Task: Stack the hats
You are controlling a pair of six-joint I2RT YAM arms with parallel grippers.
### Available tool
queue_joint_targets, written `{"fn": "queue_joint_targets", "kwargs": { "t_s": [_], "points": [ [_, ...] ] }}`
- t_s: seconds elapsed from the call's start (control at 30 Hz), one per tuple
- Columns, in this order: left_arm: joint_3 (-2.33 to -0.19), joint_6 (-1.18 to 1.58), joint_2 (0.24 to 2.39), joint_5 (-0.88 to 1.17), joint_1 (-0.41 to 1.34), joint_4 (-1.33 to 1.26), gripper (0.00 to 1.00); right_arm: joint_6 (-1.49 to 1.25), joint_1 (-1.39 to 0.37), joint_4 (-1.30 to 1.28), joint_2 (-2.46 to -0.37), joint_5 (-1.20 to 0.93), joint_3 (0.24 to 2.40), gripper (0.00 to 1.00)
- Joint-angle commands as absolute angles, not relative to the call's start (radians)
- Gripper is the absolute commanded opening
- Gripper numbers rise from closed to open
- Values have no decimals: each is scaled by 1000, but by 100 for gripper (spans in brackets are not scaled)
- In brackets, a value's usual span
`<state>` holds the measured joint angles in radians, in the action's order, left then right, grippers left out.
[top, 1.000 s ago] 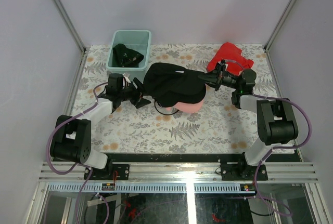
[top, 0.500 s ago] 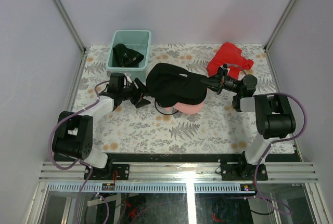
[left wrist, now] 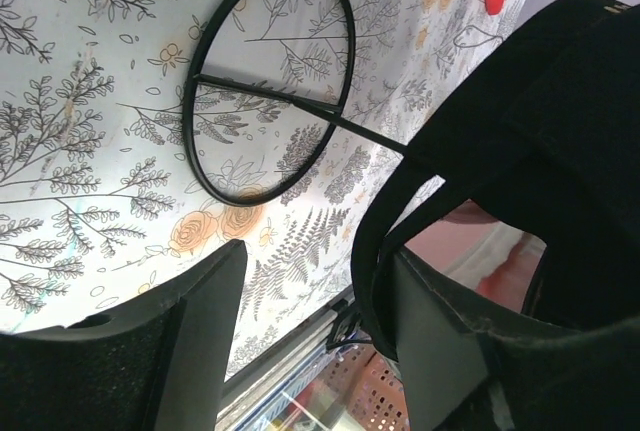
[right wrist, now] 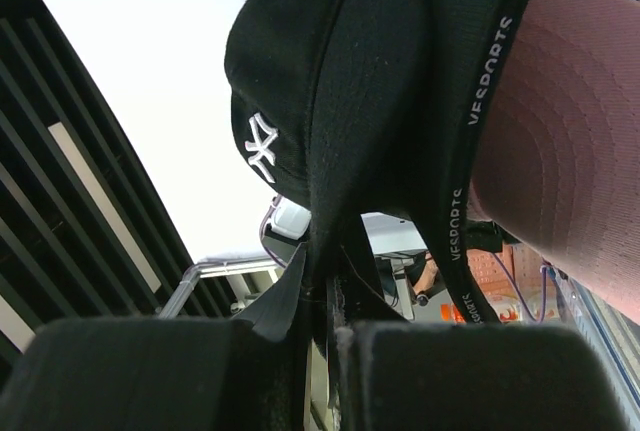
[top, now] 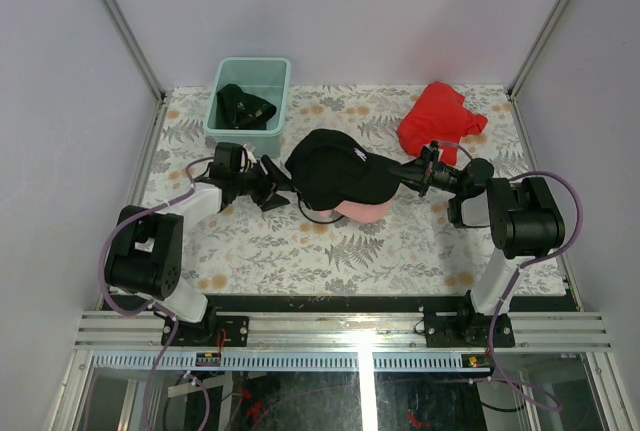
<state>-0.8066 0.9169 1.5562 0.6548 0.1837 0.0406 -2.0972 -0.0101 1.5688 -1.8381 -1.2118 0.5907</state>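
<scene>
Next I will turn my right gripper to untwist the black hat's brim above the pink hat (top: 366, 211) and release the black hat's pinched edge (top: 402, 172), as it sits between the fingers.
A black hat (top: 338, 171) with a small white logo lies over the light pink hat (top: 366, 211) at mid-table. My right gripper (top: 415, 173) is shut on the black hat's right edge; in the right wrist view the fabric (right wrist: 330, 201) is pinched between the pads (right wrist: 325, 336), with the pink hat (right wrist: 570, 181) beside it. My left gripper (top: 275, 187) stands open at the black hat's left side. In its wrist view the hat's black rim band (left wrist: 378, 251) runs just inside the right finger (left wrist: 450, 341). Another dark hat (top: 243, 106) lies in the tub.
The mint-green tub (top: 222, 81) stands at the back left. A bright red cloth (top: 437, 119) lies at the back right. A thin black wire ring (left wrist: 270, 81) rests on the floral tabletop under the hats' left side. Grey walls enclose the table.
The right arm has swung back to the right and lowered, pulling the black hat right over the pink one. The left gripper followed slightly right and narrowed a little.
</scene>
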Motion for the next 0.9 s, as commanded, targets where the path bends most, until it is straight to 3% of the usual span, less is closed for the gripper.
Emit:
{"fn": "queue_joint_targets", "kwargs": {
  "t_s": [0.0, 0.23, 0.53, 0.63, 0.73, 0.77, 0.87],
  "points": [
    [-810, 846, 1585, 654, 190, 96, 55, -2119, 7, 1600, -1830, -1286, 581, 0],
    [-791, 787, 1635, 640, 190, 118, 54, -1981, 12, 1436, -1764, -1312, 552, 0],
    [-880, 729, 1725, 627, 170, 178, 51, -1620, 34, 982, -1669, -1320, 535, 0],
    [-920, 703, 1740, 628, 135, 213, 51, -1316, 53, 515, -1619, -1304, 605, 0],
    [-957, 663, 1743, 633, 79, 262, 49, -646, 78, -271, -1643, -1178, 838, 0],
    [-966, 650, 1742, 635, 59, 277, 49, -524, 81, -418, -1657, -1134, 905, 0],
    [-983, 624, 1733, 656, 6, 304, 47, -577, 109, -375, -1670, -1121, 900, 0]
  ]
}}
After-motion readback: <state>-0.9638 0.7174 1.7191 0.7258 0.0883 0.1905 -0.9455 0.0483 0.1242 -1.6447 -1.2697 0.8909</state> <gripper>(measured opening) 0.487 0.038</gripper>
